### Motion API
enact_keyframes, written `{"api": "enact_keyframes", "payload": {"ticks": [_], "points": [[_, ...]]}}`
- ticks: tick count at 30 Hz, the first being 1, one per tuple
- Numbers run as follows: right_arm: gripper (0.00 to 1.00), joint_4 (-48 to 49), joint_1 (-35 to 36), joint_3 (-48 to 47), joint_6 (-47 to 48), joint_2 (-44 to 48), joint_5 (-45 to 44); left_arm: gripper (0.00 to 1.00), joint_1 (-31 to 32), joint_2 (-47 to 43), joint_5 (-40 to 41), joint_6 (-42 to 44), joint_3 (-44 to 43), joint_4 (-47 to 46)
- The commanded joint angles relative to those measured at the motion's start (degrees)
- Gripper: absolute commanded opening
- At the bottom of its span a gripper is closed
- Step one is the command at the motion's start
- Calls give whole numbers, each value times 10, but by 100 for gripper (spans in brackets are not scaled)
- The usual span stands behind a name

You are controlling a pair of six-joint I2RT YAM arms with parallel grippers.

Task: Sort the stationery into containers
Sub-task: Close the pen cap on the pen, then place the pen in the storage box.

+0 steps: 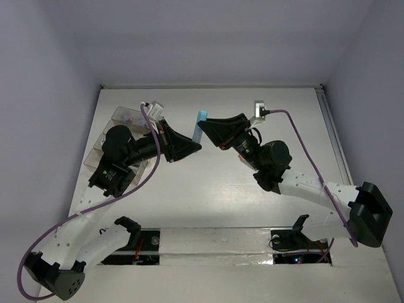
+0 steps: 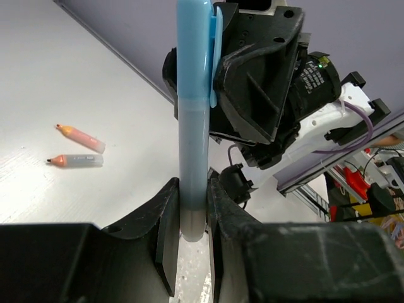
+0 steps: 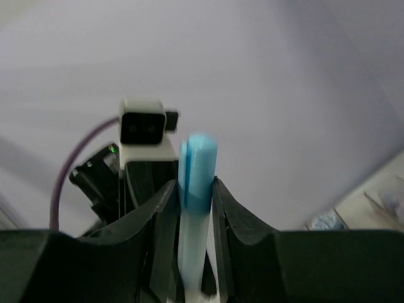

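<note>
Next, my left gripper should go to the left in the top view and down into the clear containers to release the marker, because it hangs outside them.
A light blue marker (image 1: pixel 201 121) is held in the air over the table's middle, gripped from both ends. My left gripper (image 1: pixel 196 146) is shut on its grey lower barrel (image 2: pixel 192 208). My right gripper (image 1: pixel 204 129) is shut on the capped upper end (image 3: pixel 197 170). In the left wrist view my left gripper (image 2: pixel 191 192) has the marker standing straight up between its fingers, with the right arm (image 2: pixel 265 82) just behind. In the right wrist view my right gripper (image 3: pixel 194 192) pinches the blue cap. The clear containers (image 1: pixel 120 123) stand at the far left, partly hidden by the left arm.
Two short orange markers (image 2: pixel 81 137) (image 2: pixel 76 161) lie on the white table to the right of the held one. A corner of a clear bin (image 3: pixel 379 196) with a blue-topped tub (image 3: pixel 326 221) shows at the right wrist view's lower right. Purple cables trail from both wrists.
</note>
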State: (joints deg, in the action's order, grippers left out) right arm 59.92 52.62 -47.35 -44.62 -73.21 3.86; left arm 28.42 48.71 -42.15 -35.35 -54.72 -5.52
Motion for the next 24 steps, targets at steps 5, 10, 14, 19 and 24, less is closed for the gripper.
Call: {"api": "enact_keyframes", "payload": {"ticks": [5, 10, 14, 19, 24], "points": [[48, -169, 52, 57, -4, 32, 170, 0, -19, -21, 205, -13, 40, -264], [55, -162, 47, 74, -4, 61, 162, 0, -24, -29, 240, -3, 58, -242], [58, -157, 35, 96, -4, 81, 171, 0, -29, -31, 262, 7, 64, -231], [68, -208, 23, 111, 32, 102, 185, 0, -29, -20, 316, 15, 61, -214], [75, -352, -15, 118, 81, 125, 168, 0, -42, 10, 465, 10, 60, -144]]}}
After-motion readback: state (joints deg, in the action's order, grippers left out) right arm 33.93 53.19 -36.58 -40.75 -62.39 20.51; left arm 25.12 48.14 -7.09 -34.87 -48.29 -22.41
